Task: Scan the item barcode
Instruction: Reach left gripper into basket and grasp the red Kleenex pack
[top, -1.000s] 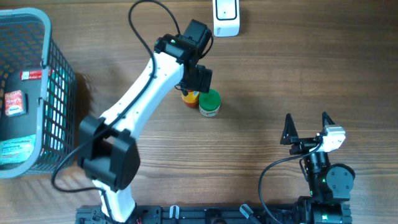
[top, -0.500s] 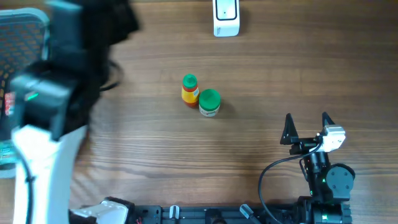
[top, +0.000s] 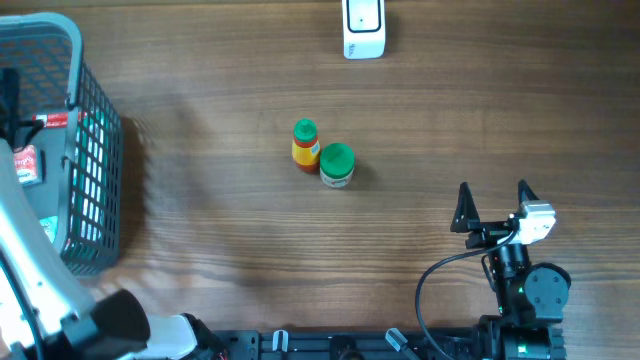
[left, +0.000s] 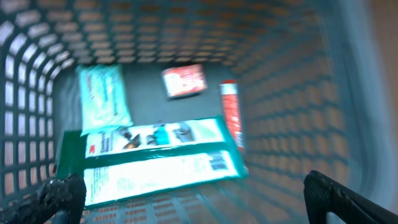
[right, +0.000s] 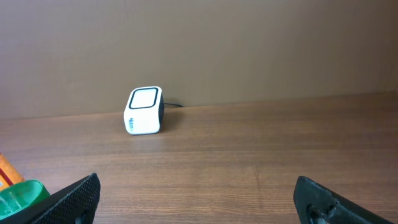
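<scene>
The small red pack (top: 27, 165) is below my open left gripper, with bare basket bottom around it for the fingers. My left gripper will next move down deeper into the basket (top: 95, 170) onto the pack.
My left gripper (left: 199, 200) hangs open inside the grey mesh basket (top: 95, 170), with nothing between its fingers. Below it lie a long teal-and-white packet (left: 161, 165) with a barcode near its right end, a pale green packet (left: 104, 96), a small red pack (left: 184, 81) and a red tube (left: 231, 118). The white barcode scanner (top: 363, 30) stands at the table's far edge and also shows as the white scanner (right: 144, 111) in the right wrist view. My right gripper (top: 492, 200) rests open at the near right, empty.
An orange-yellow bottle with a green cap (top: 305, 143) and a green-lidded jar (top: 337, 165) stand touching at mid-table. The jar's lid (right: 22, 194) shows low left in the right wrist view. My left arm (top: 40, 270) runs along the left edge.
My left arm has swung from above the two bottles at mid-table over to the basket at the left. The bottles now stand uncovered. The right arm has not moved.
</scene>
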